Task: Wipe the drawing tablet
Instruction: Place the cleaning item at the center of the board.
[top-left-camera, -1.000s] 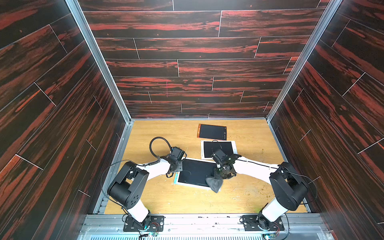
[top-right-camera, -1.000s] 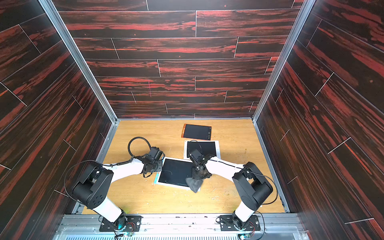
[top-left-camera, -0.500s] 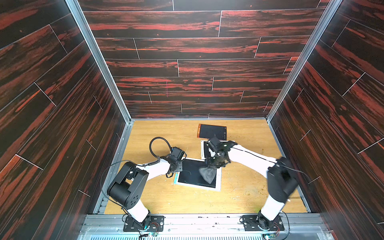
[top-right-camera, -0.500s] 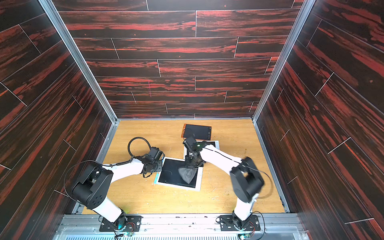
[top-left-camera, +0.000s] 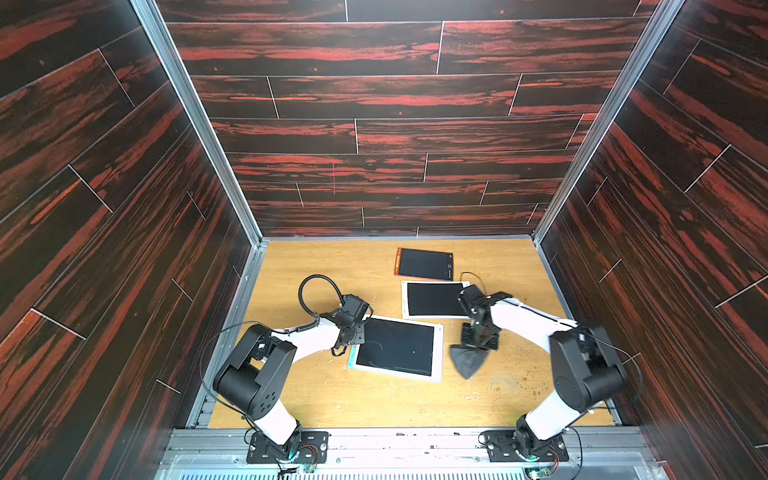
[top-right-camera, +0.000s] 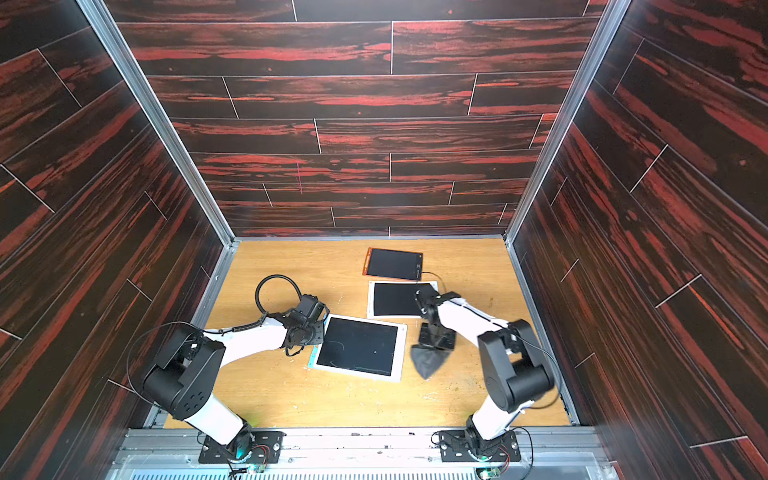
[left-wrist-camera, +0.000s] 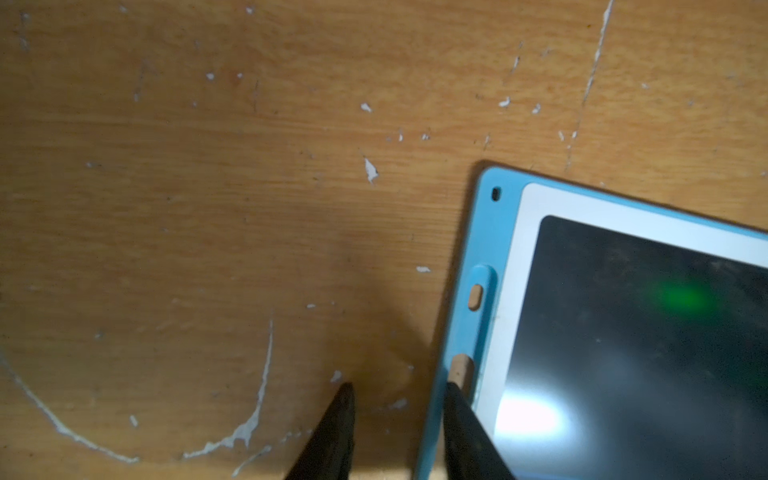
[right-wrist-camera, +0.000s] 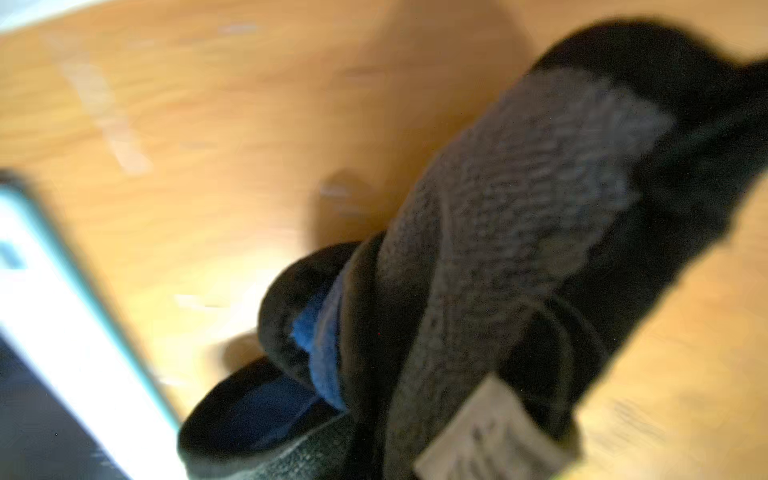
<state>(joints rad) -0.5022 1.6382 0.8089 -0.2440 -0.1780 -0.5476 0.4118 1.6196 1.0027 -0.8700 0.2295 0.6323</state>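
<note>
My right gripper rises next, carries the cloth outward and lets go of it over bare wood (top-left-camera: 452, 329) (right-wrist-camera: 296, 104) beside the white-framed tablet, as that tablet lies outward of the gripper.
The drawing tablet (top-left-camera: 395, 347) (top-right-camera: 357, 347), a dark screen in a white and blue frame, lies flat on the wooden table in both top views. My left gripper (top-left-camera: 352, 336) (left-wrist-camera: 397, 390) stands open at its left edge. One fingertip (left-wrist-camera: 455, 395) rests on the blue rim (left-wrist-camera: 484, 232) and the other is over bare wood. My right gripper (top-left-camera: 478, 338) is shut on a dark grey cloth (top-left-camera: 467, 361) (right-wrist-camera: 519, 208). The cloth hangs over the wood just right of the tablet, whose white rim (right-wrist-camera: 50, 332) shows in the blurred right wrist view.
A white-framed tablet (top-left-camera: 432, 299) lies behind the drawing tablet, partly under my right arm. An orange-framed tablet (top-left-camera: 424, 264) lies farther back. Dark wood-pattern walls close the table in on three sides. A cable loop (top-left-camera: 318, 291) rises from my left arm.
My right gripper has carried the cloth from the tablet's near right corner across the screen and then off to the right, over bare table. The left arm has not moved.
</note>
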